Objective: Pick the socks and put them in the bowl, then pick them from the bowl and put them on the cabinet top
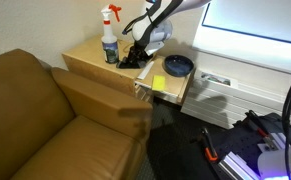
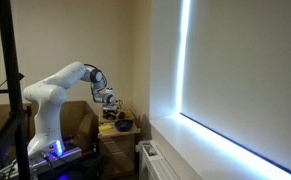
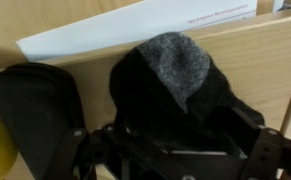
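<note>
The socks come next: my gripper will close low around them.
The black socks (image 3: 170, 85), with a grey patch on top, lie bunched on the wooden cabinet top (image 1: 85, 55) next to the spray bottle. My gripper (image 1: 135, 55) is lowered onto them; in the wrist view its dark fingers (image 3: 175, 140) stand wide apart on either side of the bundle, which fills the space between them. The jaws look open around the socks. The dark blue bowl (image 1: 178, 66) stands empty on the cabinet's other end, apart from the gripper. In an exterior view the arm (image 2: 103, 98) reaches over the cabinet.
A spray bottle (image 1: 109, 40) with a red trigger stands just behind the socks. A yellow sponge (image 1: 159, 83) lies near the front edge. A black object (image 3: 35, 100) sits beside the socks. A brown sofa (image 1: 45, 120) adjoins the cabinet; a bright window (image 1: 255, 25) lies behind.
</note>
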